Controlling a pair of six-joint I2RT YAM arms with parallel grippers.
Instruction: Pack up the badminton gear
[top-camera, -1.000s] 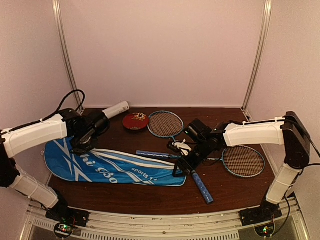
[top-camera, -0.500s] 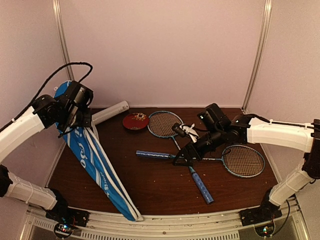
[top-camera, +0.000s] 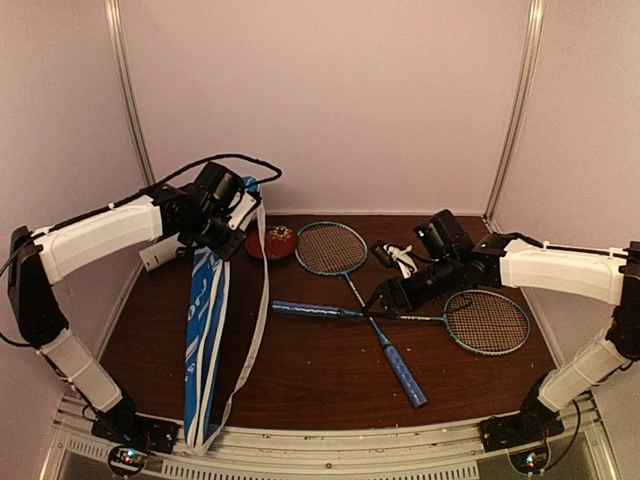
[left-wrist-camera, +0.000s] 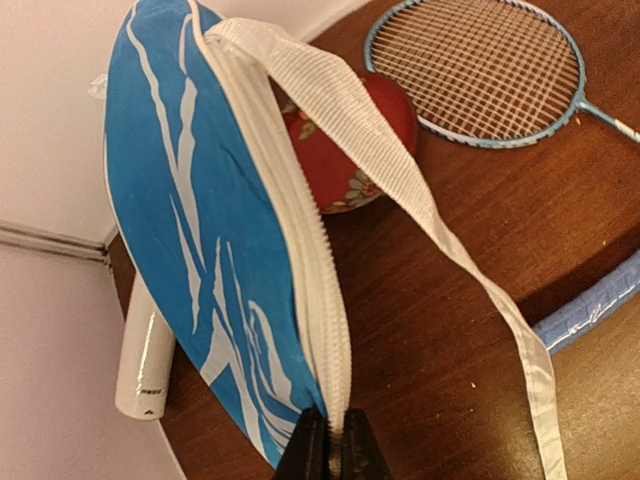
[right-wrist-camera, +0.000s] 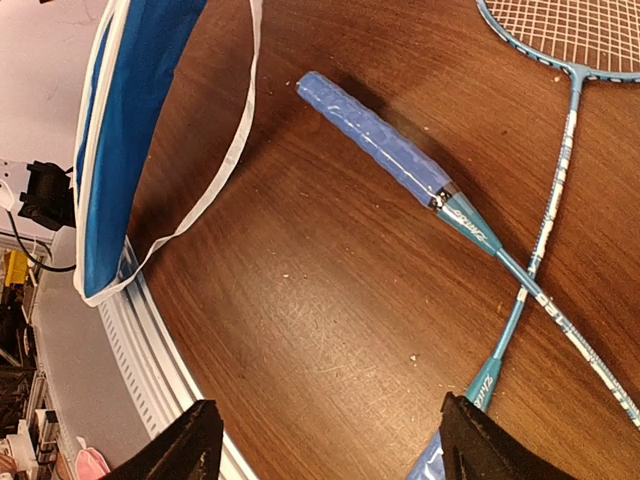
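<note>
I will move my left gripper to the right in the top view and down over the red dish, then let go, since the blue racket bag (top-camera: 204, 320) hangs edge-on.
My left gripper (top-camera: 236, 212) is raised at the back left, shut on the white zipper edge of the blue racket bag (top-camera: 204, 320). The bag hangs edge-on, sloping down to the table's near edge, with its white strap (top-camera: 262, 300) dangling. In the left wrist view the gripper (left-wrist-camera: 335, 455) pinches the zipper seam of the bag (left-wrist-camera: 200, 250). Two rackets lie crossed mid-table: one head (top-camera: 331, 248) at the back, the other (top-camera: 486, 322) at the right. My right gripper (top-camera: 385, 300) hovers open over their crossing. In its own view the gripper (right-wrist-camera: 335, 445) is empty, above bare wood near a blue handle (right-wrist-camera: 375, 135).
A small red dish (top-camera: 272, 242) sits at the back, just right of the hanging bag. The white tube (top-camera: 158, 256) lies behind the bag by the left wall. One blue racket handle (top-camera: 405, 375) points toward the near edge. A metal rail (top-camera: 330, 455) borders the table's front.
The left arm has lifted the bag off the table and swung it up and rightward; it lay flat a second ago. The right gripper has drawn back to the right, away from the bag.
</note>
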